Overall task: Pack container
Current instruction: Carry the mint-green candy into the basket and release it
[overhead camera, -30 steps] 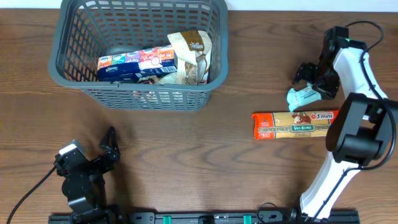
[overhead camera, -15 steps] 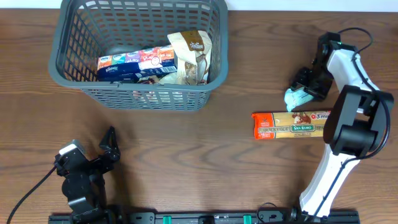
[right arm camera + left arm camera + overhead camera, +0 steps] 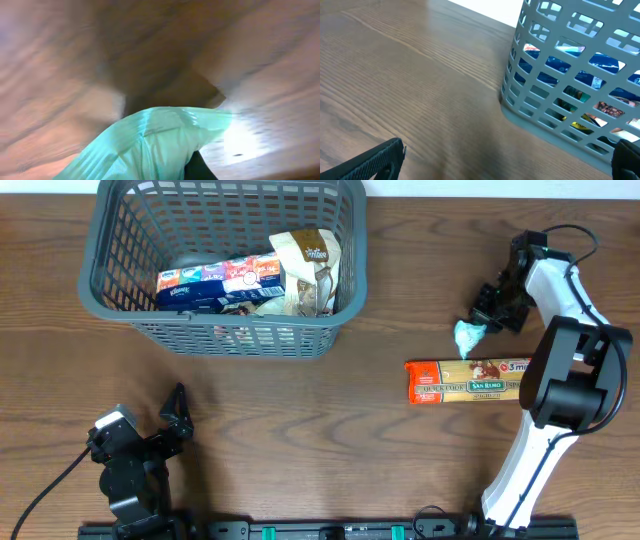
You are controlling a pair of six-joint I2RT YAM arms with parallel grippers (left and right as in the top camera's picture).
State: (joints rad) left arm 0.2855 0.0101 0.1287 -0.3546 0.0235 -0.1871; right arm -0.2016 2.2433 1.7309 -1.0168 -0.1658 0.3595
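Note:
The robot's right gripper should next go up, then left in the overhead view over the container's snack-bag end [image 3: 322,228] to release, because the container's rim is higher than the packet.
The container [image 3: 228,334], a dark grey lattice basket, stands at the back left and holds a blue tissue pack [image 3: 215,283] and a brown snack bag [image 3: 309,268]. At the far right my right gripper [image 3: 487,317] is shut on a small teal packet [image 3: 468,335], which hangs from its fingers just above the wood. The lower middle of the right wrist view is filled by that teal packet [image 3: 150,145], with a dark fingertip [image 3: 200,169] beside it. My left gripper [image 3: 172,418] rests open near the front left. In the left wrist view the container [image 3: 555,120] is ahead to the right.
A long orange pasta packet [image 3: 468,380] lies flat on the wood just in front of the teal packet. The right arm's white links [image 3: 560,370] reach over the pasta packet's right end. The table's far edge runs behind the basket.
My right gripper has shut on the teal packet, and both have shifted slightly left. The left arm has not moved.

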